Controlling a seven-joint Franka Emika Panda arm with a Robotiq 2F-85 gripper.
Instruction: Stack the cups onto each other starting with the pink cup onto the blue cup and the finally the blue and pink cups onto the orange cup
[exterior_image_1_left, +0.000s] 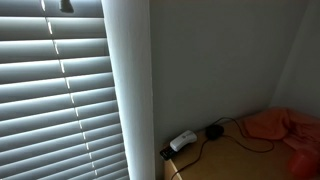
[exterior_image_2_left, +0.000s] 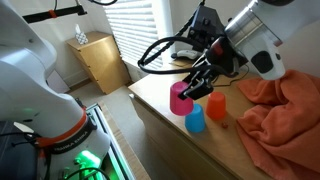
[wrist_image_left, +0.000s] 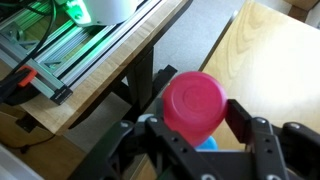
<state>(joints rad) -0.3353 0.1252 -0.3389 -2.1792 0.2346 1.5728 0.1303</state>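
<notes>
Next, my gripper shifts outward to line up the cups, lowers and releases, since the blue cup's top (exterior_image_2_left: 197, 110) (wrist_image_left: 208, 144) lies below it, just outward of the held pink cup.
My gripper (exterior_image_2_left: 190, 90) is shut on the pink cup (exterior_image_2_left: 180, 98), held with its closed base up. In the wrist view the pink cup (wrist_image_left: 192, 105) sits between my fingers (wrist_image_left: 195, 120), and a bit of the blue cup (wrist_image_left: 205, 146) shows just beneath it. In an exterior view the blue cup (exterior_image_2_left: 196, 121) stands on the wooden table (exterior_image_2_left: 150, 95), close beside and slightly below the pink cup. The orange cup (exterior_image_2_left: 217, 106) stands right behind the blue one. The orange cup shows in the exterior view facing the blinds.
A crumpled orange cloth (exterior_image_2_left: 285, 110) lies on the table close to the cups and also shows by the wall (exterior_image_1_left: 285, 125). A white device with a cable (exterior_image_1_left: 182, 141) lies at the table's back. The table edge (wrist_image_left: 225, 50) drops to the floor. A wooden cabinet (exterior_image_2_left: 100, 60) stands by the window.
</notes>
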